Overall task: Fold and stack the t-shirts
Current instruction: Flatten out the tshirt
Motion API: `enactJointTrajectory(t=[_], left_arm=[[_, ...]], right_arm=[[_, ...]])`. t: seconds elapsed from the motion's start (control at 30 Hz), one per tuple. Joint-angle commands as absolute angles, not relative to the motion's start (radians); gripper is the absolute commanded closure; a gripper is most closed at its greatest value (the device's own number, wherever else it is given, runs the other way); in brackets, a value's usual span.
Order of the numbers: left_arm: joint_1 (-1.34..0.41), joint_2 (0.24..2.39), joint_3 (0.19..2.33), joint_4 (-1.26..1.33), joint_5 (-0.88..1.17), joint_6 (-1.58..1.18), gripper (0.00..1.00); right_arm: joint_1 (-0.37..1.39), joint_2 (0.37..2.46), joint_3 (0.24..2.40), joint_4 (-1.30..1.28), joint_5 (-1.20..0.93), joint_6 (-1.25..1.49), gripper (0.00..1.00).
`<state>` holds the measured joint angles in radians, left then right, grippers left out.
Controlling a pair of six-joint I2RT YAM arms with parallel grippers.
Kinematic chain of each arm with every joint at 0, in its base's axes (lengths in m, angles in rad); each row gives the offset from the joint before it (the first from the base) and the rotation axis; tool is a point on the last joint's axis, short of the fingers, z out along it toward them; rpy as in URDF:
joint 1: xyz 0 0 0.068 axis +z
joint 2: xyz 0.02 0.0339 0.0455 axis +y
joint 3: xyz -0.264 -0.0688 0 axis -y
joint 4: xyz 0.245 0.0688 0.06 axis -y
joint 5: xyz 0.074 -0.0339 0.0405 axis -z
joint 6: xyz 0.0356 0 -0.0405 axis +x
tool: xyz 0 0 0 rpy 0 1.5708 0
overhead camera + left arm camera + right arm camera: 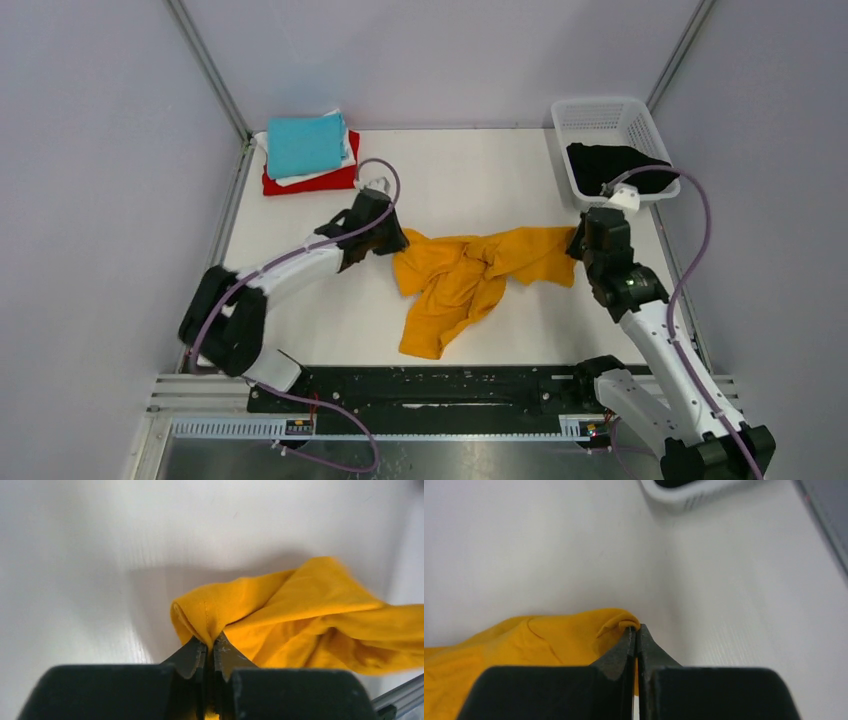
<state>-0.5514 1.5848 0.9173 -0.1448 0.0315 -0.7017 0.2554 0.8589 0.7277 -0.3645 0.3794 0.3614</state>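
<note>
The shirt lies crumpled, so my left gripper should next raise the edge of the orange-yellow t-shirt high, then let go of it in the air so that the shirt drops more spread out onto the tabletop.
The orange-yellow t-shirt lies crumpled and twisted in the middle of the table. My left gripper is shut on its left edge; the left wrist view shows the cloth pinched between the fingertips. My right gripper is shut on the shirt's right edge, a fold of cloth caught at the tips. The black t-shirt lies in the white mesh basket at the back right. Teal, white and red shirts sit folded in a stack at the back left.
The basket's corner shows at the top of the right wrist view. Grey walls with metal posts close the table on three sides. A black rail runs along the near edge between the arm bases.
</note>
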Motion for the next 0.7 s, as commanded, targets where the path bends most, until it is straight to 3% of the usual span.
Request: enactJointTrajectory(t=[0.0,0.33,0.67], left_arm=[[-0.551,1.241,1.032,-0.231,-0.189,-0.583,1.0],[-0.555,0.785,1.319,-0.366,-0.135,-0.405,1.0],[-0.554,0.644,1.583,-0.39,0.016,-0.357,1.0]], right_arm=[[0.244,0.752,0.916,-0.398,0.432,0.283,1.0],[0.245,0.567,1.316,-0.503,0.329,0.176,1.0],[0.245,0.549,1.686,-0.594,0.111,0.116,1.0]])
